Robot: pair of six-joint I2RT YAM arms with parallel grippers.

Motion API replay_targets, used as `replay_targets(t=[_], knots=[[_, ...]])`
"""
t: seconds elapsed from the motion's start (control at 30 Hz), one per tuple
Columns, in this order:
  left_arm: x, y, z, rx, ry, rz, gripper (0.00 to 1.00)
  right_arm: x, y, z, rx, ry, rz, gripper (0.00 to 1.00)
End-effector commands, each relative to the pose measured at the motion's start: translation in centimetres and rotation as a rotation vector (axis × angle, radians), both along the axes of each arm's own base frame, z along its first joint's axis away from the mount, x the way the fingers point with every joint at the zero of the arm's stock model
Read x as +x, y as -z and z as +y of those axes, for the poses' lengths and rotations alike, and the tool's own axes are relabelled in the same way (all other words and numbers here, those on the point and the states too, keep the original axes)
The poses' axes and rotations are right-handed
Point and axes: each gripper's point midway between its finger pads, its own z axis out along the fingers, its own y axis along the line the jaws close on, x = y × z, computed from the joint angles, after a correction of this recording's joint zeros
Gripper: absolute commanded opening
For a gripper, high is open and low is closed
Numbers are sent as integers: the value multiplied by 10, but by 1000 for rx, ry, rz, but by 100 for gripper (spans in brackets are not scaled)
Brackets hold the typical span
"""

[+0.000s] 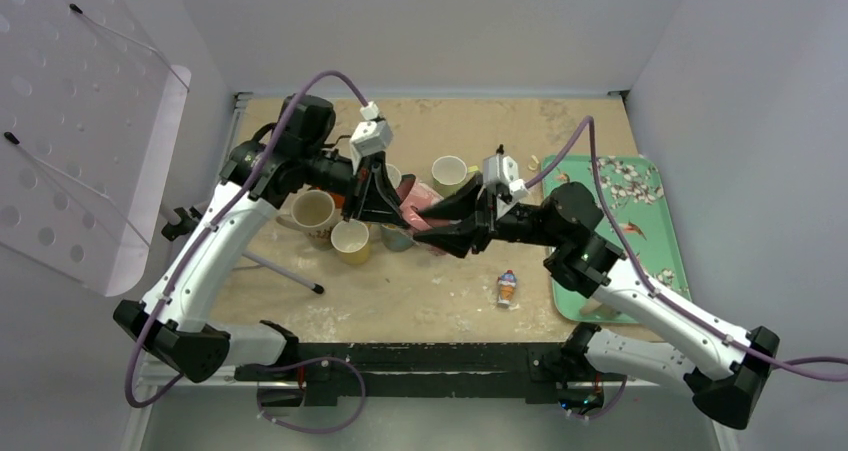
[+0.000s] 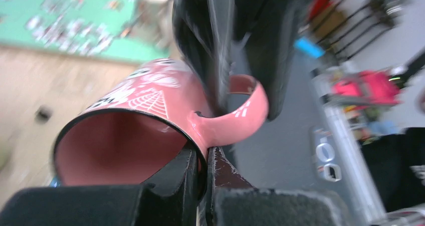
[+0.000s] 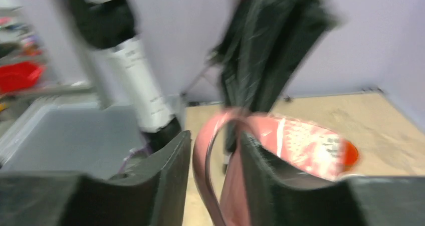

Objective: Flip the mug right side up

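Note:
The left gripper draws back and down next, turns the sideways mug upright and releases, since the bare tabletop beside the yellow mug lies below and back.
The pink mug with a white pattern is held in the air above the table, lying on its side between both arms. My left gripper is shut on its rim next to the handle, one finger inside and one outside. The mouth faces the left wrist camera. My right gripper is open with its jaws round the handle: one finger passes through the loop, and a gap shows beside the handle. Both wrist views are blurred.
A cream mug, a yellow mug and a pale green mug stand upright near the grippers. A green flowered tray lies at the right. A small ice-cream-cone figure lies near the front.

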Motion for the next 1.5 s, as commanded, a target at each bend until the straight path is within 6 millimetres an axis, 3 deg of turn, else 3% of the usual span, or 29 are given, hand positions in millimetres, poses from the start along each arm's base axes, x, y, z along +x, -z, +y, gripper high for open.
replay_targets(t=[0.0,0.03,0.1,0.2,0.3,0.4,0.53,0.63,0.77,0.93,1.17,1.2,1.3,1.4,1.47], knots=[[25,51,35,316,-223,-200,0,78,-64,-47,123,540,29,66],[30,62,46,387,-262,-230,0,84,-61,-56,114,601,50,78],[36,85,69,529,-315,-275,0,92,-56,-75,108,704,80,87],[24,122,91,655,-286,-264,0,99,-45,-91,87,794,111,90],[-2,160,100,763,-175,-238,0,121,-36,-120,91,995,184,92],[-24,190,100,857,-78,-255,0,148,-13,-154,34,1260,317,92],[-11,213,101,901,-116,-291,0,177,21,-199,-28,1538,496,91],[-4,221,98,875,-136,-332,0,188,44,-234,-11,1647,604,91],[-1,233,102,851,-128,-429,0,187,66,-273,52,1728,686,93],[-12,262,112,871,-49,-445,0,182,97,-309,37,1833,746,97],[-5,278,114,893,-39,-478,0,172,129,-343,60,1948,858,99],[-6,278,114,893,-35,-475,4,169,133,-349,62,1970,868,99],[-12,270,116,883,-34,-467,35,155,147,-371,71,2075,916,99],[-14,246,113,839,-74,-469,52,134,157,-394,128,2188,964,99],[-17,223,110,795,-94,-473,58,113,162,-414,231,2301,998,99]])
